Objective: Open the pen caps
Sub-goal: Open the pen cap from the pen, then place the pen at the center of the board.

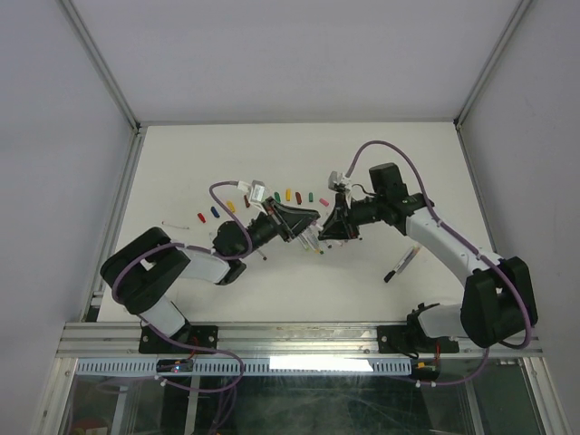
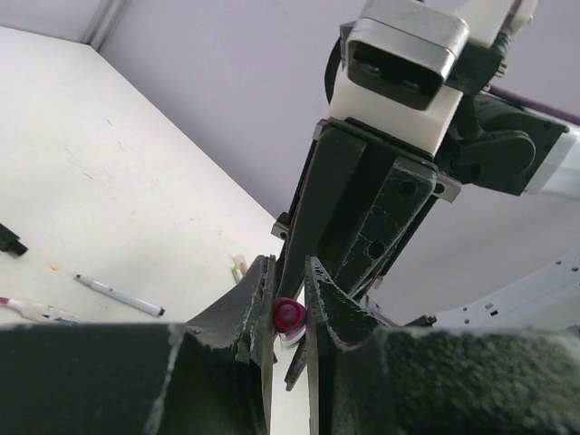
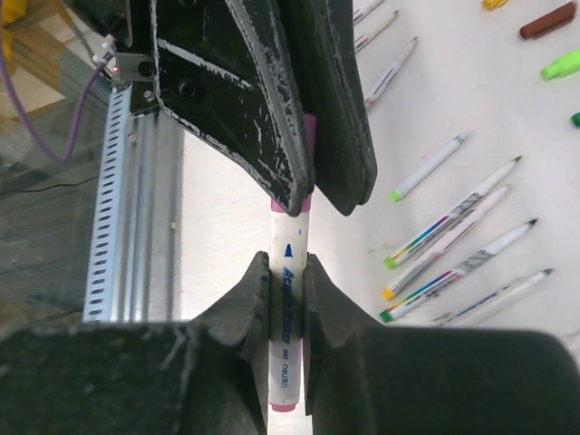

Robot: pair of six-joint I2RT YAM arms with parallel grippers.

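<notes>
The right gripper will pull the pen off its cap to the gripper's right in the top view, where bare tabletop lies below, then lower the pen and let go of it.
Both grippers meet over the middle of the table on one white pen [image 3: 288,313] with pink ends. My right gripper [image 3: 287,267] is shut on its barrel. My left gripper [image 2: 290,272] is shut on its pink pen cap [image 2: 290,315], seen end-on between the fingers. In the top view the left gripper [image 1: 304,223] and the right gripper [image 1: 332,227] stand tip to tip. Loose pen caps lie in a row behind them: red [image 1: 201,217], blue [image 1: 215,211], yellow [image 1: 230,207], green [image 1: 288,194], pink [image 1: 323,201].
Several uncapped pens [image 3: 453,227] lie side by side on the table below the grippers. Two pens lie together at the right, and a white barrel [image 1: 172,223] at the left. The metal rail [image 3: 118,208] marks the near table edge.
</notes>
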